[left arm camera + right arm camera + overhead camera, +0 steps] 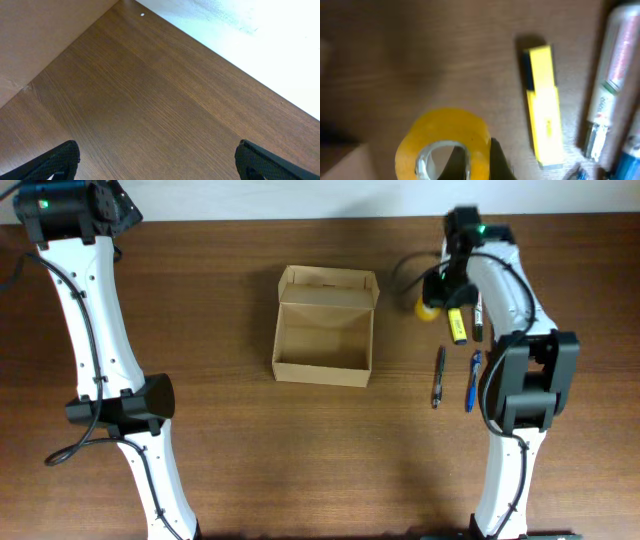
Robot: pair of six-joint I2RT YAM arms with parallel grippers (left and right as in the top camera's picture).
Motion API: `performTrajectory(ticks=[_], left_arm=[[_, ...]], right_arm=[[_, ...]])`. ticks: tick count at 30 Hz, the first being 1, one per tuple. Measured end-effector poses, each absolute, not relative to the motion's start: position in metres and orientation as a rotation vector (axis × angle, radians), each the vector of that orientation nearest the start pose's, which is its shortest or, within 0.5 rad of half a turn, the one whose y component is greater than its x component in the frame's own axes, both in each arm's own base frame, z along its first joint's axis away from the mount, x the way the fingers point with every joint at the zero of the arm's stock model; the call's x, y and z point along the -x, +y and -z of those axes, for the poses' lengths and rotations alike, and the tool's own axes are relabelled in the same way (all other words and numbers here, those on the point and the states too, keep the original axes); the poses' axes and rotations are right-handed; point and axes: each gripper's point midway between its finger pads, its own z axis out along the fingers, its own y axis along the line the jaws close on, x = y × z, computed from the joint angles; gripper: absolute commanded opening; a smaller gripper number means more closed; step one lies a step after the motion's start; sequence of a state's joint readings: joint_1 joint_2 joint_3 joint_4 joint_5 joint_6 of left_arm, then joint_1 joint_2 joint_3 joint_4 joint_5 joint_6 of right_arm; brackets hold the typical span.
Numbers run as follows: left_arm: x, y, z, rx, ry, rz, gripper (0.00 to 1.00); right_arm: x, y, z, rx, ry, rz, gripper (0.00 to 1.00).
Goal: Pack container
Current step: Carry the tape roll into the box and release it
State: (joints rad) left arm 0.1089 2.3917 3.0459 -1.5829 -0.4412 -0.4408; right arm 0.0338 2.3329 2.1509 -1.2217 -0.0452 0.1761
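My right gripper lifts the yellow tape roll (428, 308) next and brings it over the container's opening (324, 339). Then it lowers it between the container's sides, since the tan container stands open and empty.
The tan cardboard container (324, 332) stands open at the table's middle, flap lid tipped back, its inside bare. My right gripper (437, 298) is shut on a yellow tape roll (442, 145), one finger inside the roll's hole and one outside its wall; the roll (428, 308) is right of the container. A yellow highlighter (543, 107) lies just right of the roll, also seen from overhead (456, 326). My left gripper (157, 162) is open and empty over bare wood at the far left back corner.
A silver marker (608, 85) lies right of the highlighter. A dark pen (438, 377) and a blue pen (471, 381) lie nearer the front right. The table's back edge (300, 218) meets a white wall.
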Motion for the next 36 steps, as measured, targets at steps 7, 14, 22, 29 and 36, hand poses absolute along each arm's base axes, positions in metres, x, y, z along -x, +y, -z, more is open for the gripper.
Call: performTrajectory(ticks=[7,14,22,29,36], left_arm=[[-0.498,0.128,-0.306,0.828,2.272,-0.401,1.0],[-0.498,0.128,-0.306,0.828,2.272,-0.401,1.0],[-0.498,0.128,-0.306,0.828,2.272,-0.401,1.0],[-0.498,0.128,-0.306,0.828,2.272,-0.401,1.0],[-0.497,0.128,-0.306,0.828,2.273,-0.401,1.0]], right_arm=[[-0.509,0.07,-0.2,0.077,2.748,-0.152,0.04],[-0.464,0.196,-0.25,0.722,2.566,-0.186,0.04],[-0.412,0.272,-0.215,1.212,2.5,-0.193,0.04],[-0.407,0.27,-0.137,1.316,2.613,-0.173,0.04],[-0.399,0.261,-0.063,1.338,2.705,-0.162,0.04]])
